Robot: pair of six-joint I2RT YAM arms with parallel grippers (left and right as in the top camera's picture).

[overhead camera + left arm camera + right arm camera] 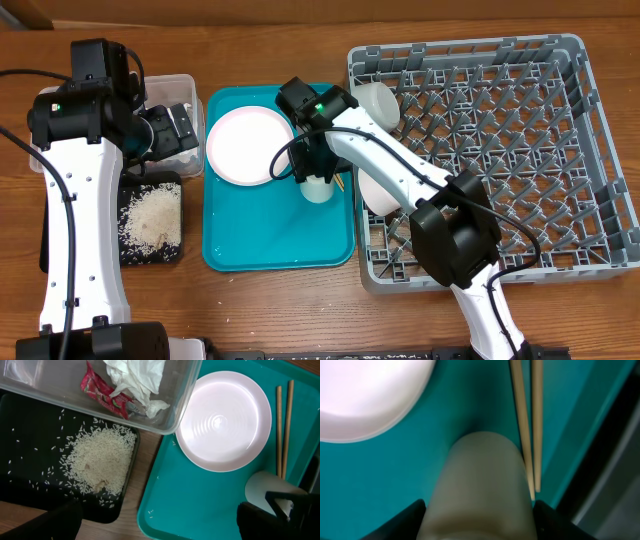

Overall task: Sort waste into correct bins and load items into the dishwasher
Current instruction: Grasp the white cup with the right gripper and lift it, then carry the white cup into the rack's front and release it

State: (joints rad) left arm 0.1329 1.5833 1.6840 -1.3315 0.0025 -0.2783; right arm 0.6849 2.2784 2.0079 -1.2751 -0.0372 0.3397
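The rack's empty near corner [394, 252] lies right of my right gripper in the overhead view, so I will lift the cup [318, 190] over there, lower it and let go.
My right gripper [317, 178] is shut on the small white cup [318, 190] on the teal tray; in the right wrist view the cup [480, 490] fills the gap between the fingers [480, 520]. Two chopsticks [527, 425] lie just right of it. The white plate [248, 145] lies on the tray's far left. My left gripper [180, 128] hangs open and empty over the clear tub [185, 82], which holds the napkin [137, 380] and red wrapper [102, 395]. Rice [100, 460] lies on the black tray [30, 425].
The grey dish rack [590, 150] stands at the right. A white bowl [378, 100] sits in its far-left corner, and another pale bowl [377, 197] is partly hidden under my right arm. A few rice grains [151, 512] lie on the teal tray [260, 240].
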